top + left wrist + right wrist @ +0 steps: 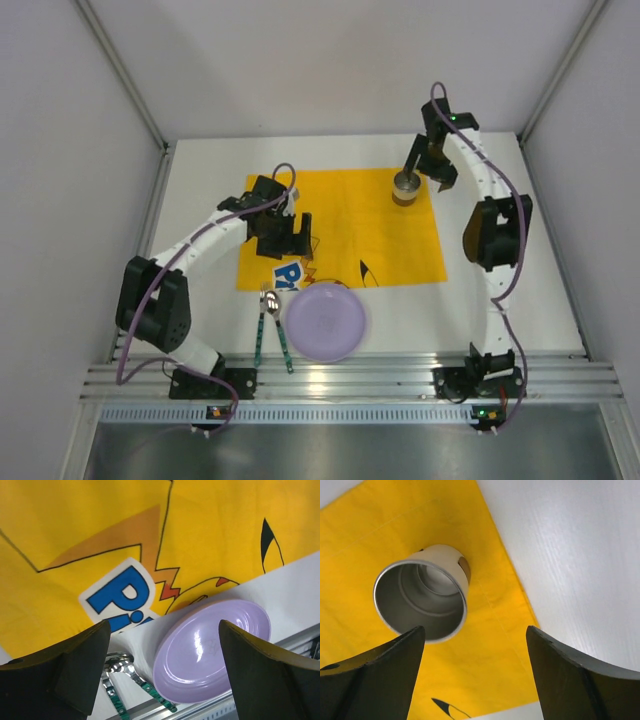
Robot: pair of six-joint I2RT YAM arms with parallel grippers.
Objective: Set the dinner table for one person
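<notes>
My left gripper will go down next and back onto the plate's rim by the utensil heads and close there, because the plate is off the mat.
The white dinner table (pixel 200 200) carries a yellow printed placemat (pixel 340 225). A lilac plate (pixel 323 321) lies on the table just in front of the mat's near edge and also shows in the left wrist view (pixel 210 655). Two metal utensils with green handles (pixel 270 325) lie left of the plate, heads together (pixel 117 662). A steel cup (pixel 406 187) stands upright on the mat's far right corner (pixel 422 595). My left gripper (pixel 290 243) is open and empty above the mat's near left part (pixel 164 625). My right gripper (pixel 428 172) is open and empty just beside the cup (pixel 475 630).
A ribbed aluminium rail (pixel 350 380) runs along the table's near edge, close to the plate and the utensil handles. White walls close in the table at the back and both sides. Bare tabletop (pixel 570 555) lies right of the mat.
</notes>
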